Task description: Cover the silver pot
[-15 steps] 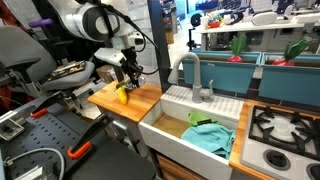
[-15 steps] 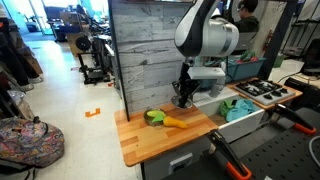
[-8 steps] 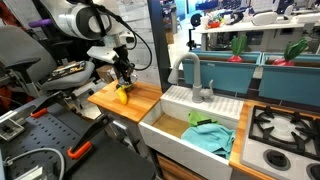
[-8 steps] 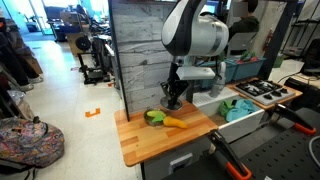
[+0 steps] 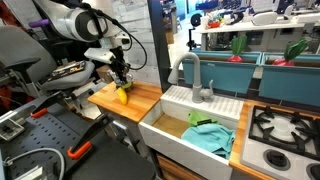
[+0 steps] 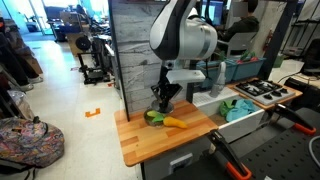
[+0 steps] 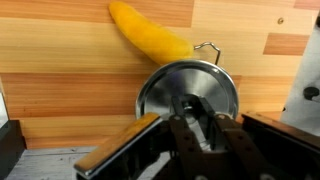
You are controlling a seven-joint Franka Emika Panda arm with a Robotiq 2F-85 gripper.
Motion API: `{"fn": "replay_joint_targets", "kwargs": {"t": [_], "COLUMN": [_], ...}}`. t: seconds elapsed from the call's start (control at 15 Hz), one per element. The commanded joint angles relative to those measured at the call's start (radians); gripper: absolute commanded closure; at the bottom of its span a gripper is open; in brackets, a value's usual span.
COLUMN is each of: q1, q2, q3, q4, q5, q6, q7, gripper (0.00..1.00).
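I should next lower my gripper beside the yellow-orange vegetable (image 5: 122, 96) and open it off the knob, since only the wire handle shows past the lid's edge.
In the wrist view a round silver lid (image 7: 160, 95) fills the middle, over the wooden counter (image 7: 60, 70). My gripper (image 7: 197, 108) is shut on the knob at the lid's centre. A thin wire handle (image 7: 207, 47) sticks out past the lid's far rim. The silver pot's body is hidden under the lid but I can make it out in the exterior views. In both exterior views the gripper (image 5: 122, 78) (image 6: 160, 100) hangs low over the counter, just above a yellow-orange vegetable (image 5: 122, 96) (image 6: 175, 123) and a green object (image 6: 154, 117).
The yellow-orange vegetable (image 7: 150, 38) lies right behind the lid. A white sink (image 5: 175, 128) with a green cloth (image 5: 210, 136) and a grey faucet (image 5: 190, 72) adjoins the counter. A stove (image 5: 285, 130) lies beyond it. A wooden wall (image 6: 135, 50) backs the counter.
The arm has swung along the counter away from the sink and now hangs over the green object and the vegetable.
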Motion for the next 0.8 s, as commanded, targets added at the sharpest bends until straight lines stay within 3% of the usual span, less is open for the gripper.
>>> {"fn": "replay_joint_targets", "kwargs": {"t": [0.0,0.73], "q1": [0.033,0.089], "q2": [0.06,0.156], "q3": [-0.023,-0.051], "q4": [0.082,0.228], "q5": [-0.013,-0.024], "q6": [-0.036,-0.115], "q7": [0.019,0.041], "gripper": [0.95,0.95]}}
